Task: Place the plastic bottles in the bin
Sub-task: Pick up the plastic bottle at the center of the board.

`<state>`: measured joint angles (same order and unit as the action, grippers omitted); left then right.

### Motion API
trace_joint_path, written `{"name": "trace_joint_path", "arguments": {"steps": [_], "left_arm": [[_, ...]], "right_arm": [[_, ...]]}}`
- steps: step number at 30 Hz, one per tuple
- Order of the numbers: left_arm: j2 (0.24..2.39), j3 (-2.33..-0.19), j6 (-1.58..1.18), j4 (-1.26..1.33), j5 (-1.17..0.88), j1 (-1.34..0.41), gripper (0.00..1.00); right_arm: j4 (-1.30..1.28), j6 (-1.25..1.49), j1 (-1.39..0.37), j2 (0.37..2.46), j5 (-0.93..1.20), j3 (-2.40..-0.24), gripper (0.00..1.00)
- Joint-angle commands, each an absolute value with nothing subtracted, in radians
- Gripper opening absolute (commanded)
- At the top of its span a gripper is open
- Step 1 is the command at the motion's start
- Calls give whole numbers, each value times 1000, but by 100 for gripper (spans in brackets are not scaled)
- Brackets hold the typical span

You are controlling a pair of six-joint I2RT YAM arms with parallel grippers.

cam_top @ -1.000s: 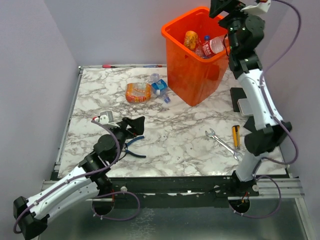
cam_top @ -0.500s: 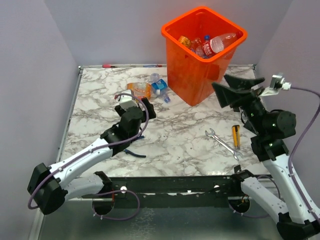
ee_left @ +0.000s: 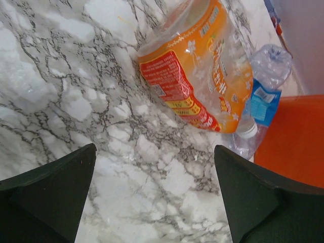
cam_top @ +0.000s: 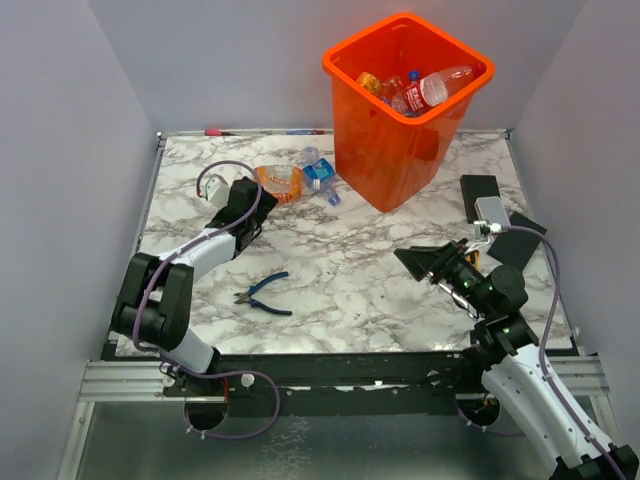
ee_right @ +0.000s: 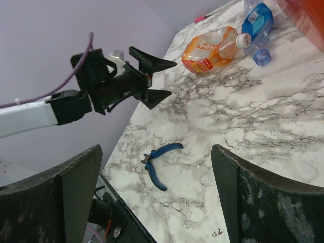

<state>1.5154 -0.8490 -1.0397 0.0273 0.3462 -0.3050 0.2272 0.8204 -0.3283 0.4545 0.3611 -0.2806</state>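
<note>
The orange-labelled bottle's red patch lies below and outward of my fingertips, so next my left gripper should lower outward and close its fingers on that patch.
The orange bin (cam_top: 385,150) stands at the back right with bottles inside, one red-labelled (cam_top: 435,88) and one orange (cam_top: 368,82). On the table to its left lie an orange-labelled bottle (cam_top: 278,182) (ee_left: 202,71) (ee_right: 212,48) and a crushed blue-labelled bottle (cam_top: 318,172) (ee_left: 266,96) (ee_right: 255,23). My left gripper (cam_top: 262,205) (ee_left: 154,197) (ee_right: 157,78) is open, a short way before the orange-labelled bottle, with bare table between its fingers. Well above the middle right of the table, my right gripper (cam_top: 432,262) (ee_right: 157,192) is open and holds nothing.
Blue-handled pliers (cam_top: 265,293) (ee_right: 159,159) lie near the front left-centre. A black block (cam_top: 482,190) sits right of the bin. A pink marker (cam_top: 215,131) lies along the back edge. The bin wall (ee_left: 298,136) is just to the right of the two bottles.
My left arm has stretched forward to the orange-labelled bottle. My right arm has swung down from above the bin to well above the middle right of the table.
</note>
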Motion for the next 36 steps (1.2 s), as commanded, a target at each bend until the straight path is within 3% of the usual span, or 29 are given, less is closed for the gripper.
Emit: {"name": "trace_joint_path", "arguments": {"steps": [1,7,13,19,29,36], "left_arm": [[1616,-858,-1247,227,305,-275,99],[1748,-942,-1249,321,314,-269,99],[1870,-976,-1261,329,261,-264,89],[1929,-982,-1280,379,227,-264,73],[1948,-983,-1259,409,221,-258,37],[1844,-880,-1226,426,196,-243,17]], "right_arm": [[167,832,-336,401,372,-292,91],[67,802,-336,351,344,-299,91],[-70,719,-336,356,268,-372,92],[-58,731,-336,369,274,-367,92],[-101,732,-335,358,255,-374,92],[-124,733,-336,343,245,-372,92]]}}
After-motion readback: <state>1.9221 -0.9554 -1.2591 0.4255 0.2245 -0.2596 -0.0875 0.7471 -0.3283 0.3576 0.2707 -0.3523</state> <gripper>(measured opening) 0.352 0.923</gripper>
